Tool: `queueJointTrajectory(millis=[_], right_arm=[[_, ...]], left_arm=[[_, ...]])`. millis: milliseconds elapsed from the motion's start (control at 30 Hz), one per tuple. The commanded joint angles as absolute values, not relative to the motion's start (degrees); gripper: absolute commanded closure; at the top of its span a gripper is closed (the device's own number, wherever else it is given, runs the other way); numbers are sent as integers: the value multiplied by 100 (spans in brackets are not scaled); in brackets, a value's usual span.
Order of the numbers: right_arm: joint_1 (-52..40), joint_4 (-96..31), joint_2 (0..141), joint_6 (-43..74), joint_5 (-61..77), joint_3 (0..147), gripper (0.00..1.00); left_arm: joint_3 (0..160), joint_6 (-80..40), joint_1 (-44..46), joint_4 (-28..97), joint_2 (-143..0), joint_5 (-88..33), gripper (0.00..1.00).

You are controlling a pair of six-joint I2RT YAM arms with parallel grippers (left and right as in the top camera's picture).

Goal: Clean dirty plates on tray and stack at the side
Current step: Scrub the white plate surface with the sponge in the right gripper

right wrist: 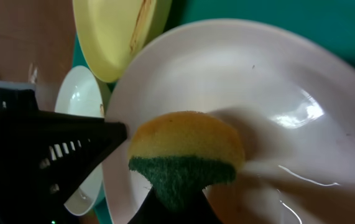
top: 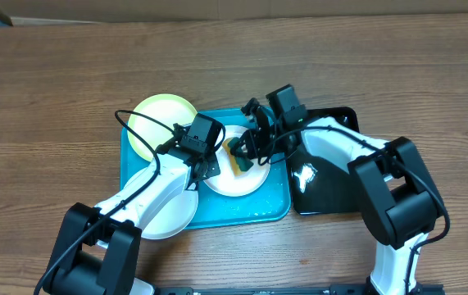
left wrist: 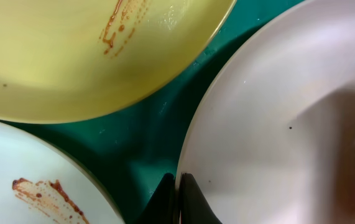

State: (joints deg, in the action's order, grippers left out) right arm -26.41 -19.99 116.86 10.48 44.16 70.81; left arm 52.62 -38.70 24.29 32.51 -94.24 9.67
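Note:
My right gripper lifts next and crosses to the black tray (top: pixel 330 183) of water, to its right in the overhead view. Then it lowers the sponge there to release it.
Three dirty plates lie on the turquoise tray (top: pixel 258 206). The middle white plate (top: pixel 246 182) has my left gripper (top: pixel 211 168) shut on its left rim, seen close in the left wrist view (left wrist: pixel 178 185). My right gripper (top: pixel 248 150) is shut on a yellow sponge with a green scouring side (right wrist: pixel 186 152), pressed onto that white plate (right wrist: pixel 276 93). The pale yellow-green plate (top: pixel 161 123) sits at the tray's far left corner with a red-brown smear (left wrist: pixel 118 28). Another white plate (left wrist: pixel 15 180) at the near left overhangs the tray and carries a red smear.
A glossy black tray (top: pixel 332 184) lies right of the turquoise one, under my right arm. Bare wooden table (top: pixel 53 123) surrounds both trays. My two arms come close together over the tray's middle.

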Motion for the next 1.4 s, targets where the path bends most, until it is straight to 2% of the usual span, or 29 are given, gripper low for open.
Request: queueJointTrajectory(millis=[0,133,300,633,833,1000,1167,1367], right_arm=[[-2322,-2259,11699,1068,4862,7472,96],[-2150,-2497,11701,1066,4751,7470,96],[-2126,-2735,11703,1063,3900,7402,96],[-2290,-2650,11961,1201,3697,7231,96],[-2368,-2532,11983,1411,3999,7231,96],[-2394,-2477,11983,2029,4130,7234,96],[-2394,-1968,11983,2344,5151,7234,96],[-2394,-1796,11981,2449,5271,7234,96]], left_arm=[[5266,-3859,2440,3253,-9351,1050,96],[5266,-3861,2440,3253,-9351,1050,96],[5266,-3861,2440,3253,-9351,1050,96],[5266,-3859,2440,3253,-9351,1050,96],[5266,-3859,2440,3251,-9351,1050,96],[5266,-3859,2440,3251,-9351,1050,96],[5266,-3861,2440,3251,-9351,1048,96],[5266,-3881,2440,3251,-9351,1048,96]])
